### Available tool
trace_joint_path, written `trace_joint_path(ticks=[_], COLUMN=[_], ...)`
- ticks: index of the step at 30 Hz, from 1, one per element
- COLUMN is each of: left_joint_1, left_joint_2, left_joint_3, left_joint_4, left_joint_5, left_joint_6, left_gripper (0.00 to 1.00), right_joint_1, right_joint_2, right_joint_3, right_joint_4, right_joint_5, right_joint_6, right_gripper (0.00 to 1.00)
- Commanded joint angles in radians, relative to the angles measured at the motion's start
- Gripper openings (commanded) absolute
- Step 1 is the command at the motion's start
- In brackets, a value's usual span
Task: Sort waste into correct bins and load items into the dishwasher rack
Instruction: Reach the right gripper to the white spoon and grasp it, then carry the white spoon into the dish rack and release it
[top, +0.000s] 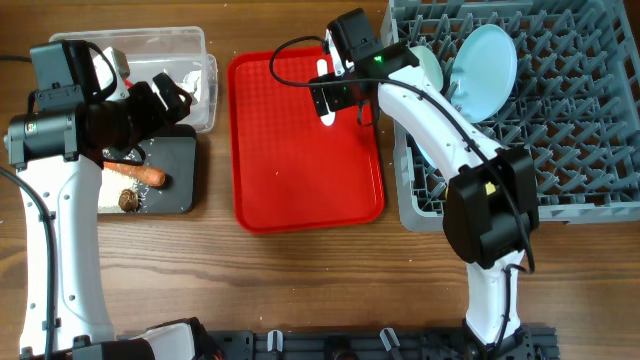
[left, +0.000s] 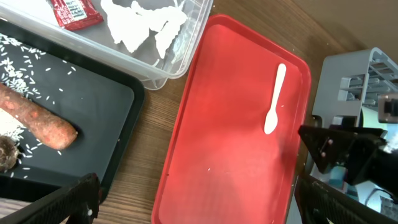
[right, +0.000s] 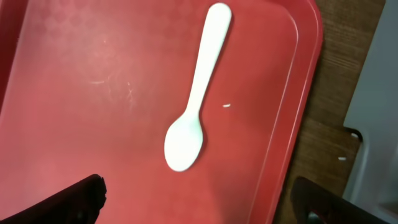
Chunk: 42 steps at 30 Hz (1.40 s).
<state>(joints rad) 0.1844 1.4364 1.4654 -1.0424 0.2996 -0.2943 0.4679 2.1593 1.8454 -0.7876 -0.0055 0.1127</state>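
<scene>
My right gripper is open above the white spoon, which lies uncovered on the red tray (right: 74, 74), so next it needs to lower onto the white spoon's bowl (right: 184, 144) and close across the bowl's sides.
The white spoon (right: 193, 106) lies on the flat red tray (right: 74, 74), near its far right corner in the overhead view (top: 328, 117). My right gripper (top: 340, 100) hovers open just above it, with the spoon's bowl ahead of the jaws (right: 202, 208). My left gripper (top: 168, 95) is open and empty over the gap between the clear tub (top: 190, 45) and the black tray (top: 175, 160). The tub holds the red wrapper (left: 74, 12) and crumpled paper (left: 146, 25). The carrot (top: 137, 175), brown lump (top: 128, 200) and rice grains (left: 18, 62) lie on the black tray. The blue plate (top: 485, 70) and a mint bowl (top: 427, 65) stand in the grey rack (top: 590, 130). Something yellow in the rack is mostly hidden by my right arm.
The red tray (top: 300, 180) sits between the bins on the left and the rack on the right, with bare wood strips either side. A stray grain (right: 227, 105) lies beside the spoon. My right arm reaches across the rack's left edge.
</scene>
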Motion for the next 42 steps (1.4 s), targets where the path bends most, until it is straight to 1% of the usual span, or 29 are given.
trace_joint_path(ticks=[1, 4, 8, 10, 12, 14, 18, 19, 21, 22, 24, 28, 32, 35, 38, 42], left_joint_1=[0.005, 0.005, 0.005, 0.005, 0.005, 0.005, 0.005, 0.005, 0.005, 0.005, 0.005, 0.005, 0.005, 0.005, 0.005, 0.005], left_joint_2=[0.006, 0.006, 0.006, 0.006, 0.006, 0.006, 0.006, 0.006, 0.005, 0.006, 0.006, 0.006, 0.006, 0.005, 0.006, 0.006], left_joint_3=[0.008, 0.008, 0.008, 0.008, 0.008, 0.008, 0.008, 0.008, 0.008, 0.008, 0.008, 0.008, 0.008, 0.008, 0.008, 0.008], left_joint_4=[0.003, 0.003, 0.003, 0.002, 0.002, 0.003, 0.003, 0.002, 0.002, 0.003, 0.003, 0.002, 0.003, 0.002, 0.002, 0.003], left_joint_5=[-0.005, -0.005, -0.005, -0.005, -0.005, -0.005, -0.005, -0.005, -0.005, -0.005, -0.005, -0.005, -0.005, -0.005, -0.005, -0.005], left_joint_6=[-0.009, -0.008, -0.008, -0.009, -0.009, -0.009, -0.008, -0.008, -0.009, -0.008, -0.008, -0.009, -0.009, -0.008, -0.008, -0.008], left_gripper=[1.00, 1.00, 1.00, 1.00, 1.00, 1.00, 1.00, 1.00, 1.00, 1.00, 1.00, 1.00, 1.00, 1.00, 1.00, 1.00], right_joint_1=[-0.011, -0.011, -0.011, -0.011, -0.011, -0.011, -0.011, -0.011, -0.011, -0.011, -0.011, -0.011, -0.011, -0.011, -0.011, -0.011], right_joint_2=[0.069, 0.132, 0.172, 0.180, 0.190, 0.205, 0.249, 0.252, 0.260, 0.261, 0.261, 0.261, 0.261, 0.254, 0.225, 0.088], right_joint_3=[-0.002, -0.002, -0.002, -0.002, -0.002, -0.002, -0.002, -0.002, -0.002, -0.002, -0.002, -0.002, -0.001, 0.000, 0.000, 0.000], right_joint_4=[0.013, 0.034, 0.097, 0.134, 0.168, 0.185, 0.184, 0.183, 0.163, 0.151, 0.133, 0.103, 0.071, 0.046, 0.027, -0.006], right_joint_5=[0.013, 0.007, -0.047, -0.050, -0.094, -0.112, -0.130, -0.134, -0.138, -0.138, -0.151, -0.158, -0.211, -0.237, -0.236, -0.236], right_joint_6=[0.018, 0.016, -0.037, -0.034, -0.033, -0.005, 0.093, 0.119, 0.210, 0.232, 0.233, 0.259, 0.256, 0.254, 0.227, 0.182], right_gripper=[0.96, 0.93, 0.86, 0.82, 0.76, 0.71, 0.63, 0.60, 0.49, 0.42, 0.33, 0.25, 0.17, 0.06, 0.04, 0.04])
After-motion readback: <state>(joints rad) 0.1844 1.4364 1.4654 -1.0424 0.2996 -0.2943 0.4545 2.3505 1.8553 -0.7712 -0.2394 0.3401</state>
